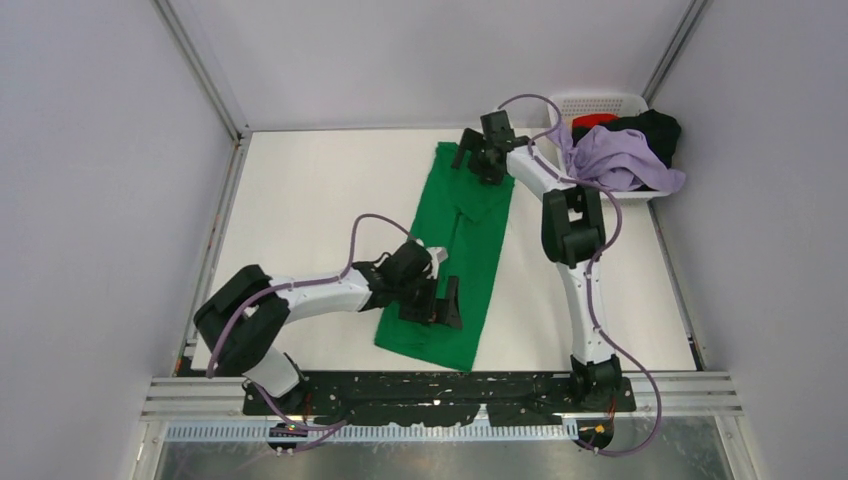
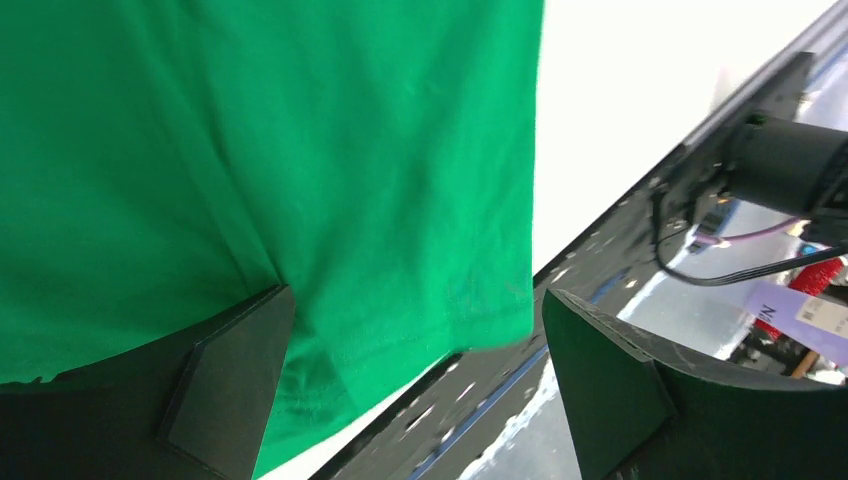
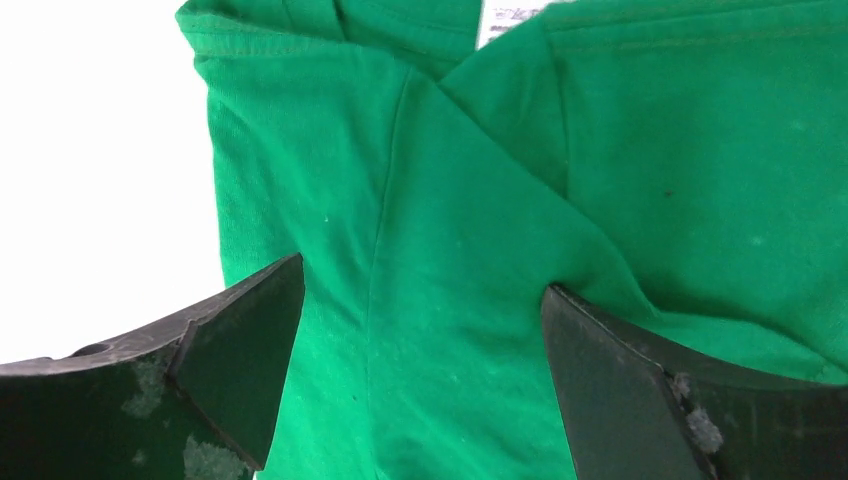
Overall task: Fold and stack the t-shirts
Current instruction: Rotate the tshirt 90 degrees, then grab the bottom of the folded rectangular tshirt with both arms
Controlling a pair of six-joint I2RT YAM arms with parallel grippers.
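I should next move my left gripper back, sideways and down onto the t-shirt's hem corner farther from the basket, as that corner is on its left in the top view.
A bright green t-shirt (image 1: 455,250) lies on the white table, folded lengthwise into a long strip with its sleeves turned in. My left gripper (image 1: 435,303) is open, low over the strip's near end. In the left wrist view its jaws (image 2: 415,335) stand wide apart over the shirt's hem corner (image 2: 400,200). My right gripper (image 1: 480,158) is open over the strip's far end. In the right wrist view its jaws (image 3: 420,315) straddle the folded cloth (image 3: 450,260) below the collar. Lavender (image 1: 620,158), black (image 1: 660,132) and red (image 1: 597,120) shirts lie heaped in the basket.
A white slotted basket (image 1: 600,99) stands at the back right corner. Grey walls and metal rails close the table (image 1: 320,200) on three sides. The arm-base rail (image 1: 440,385) runs along the near edge, and it shows in the left wrist view (image 2: 620,230).
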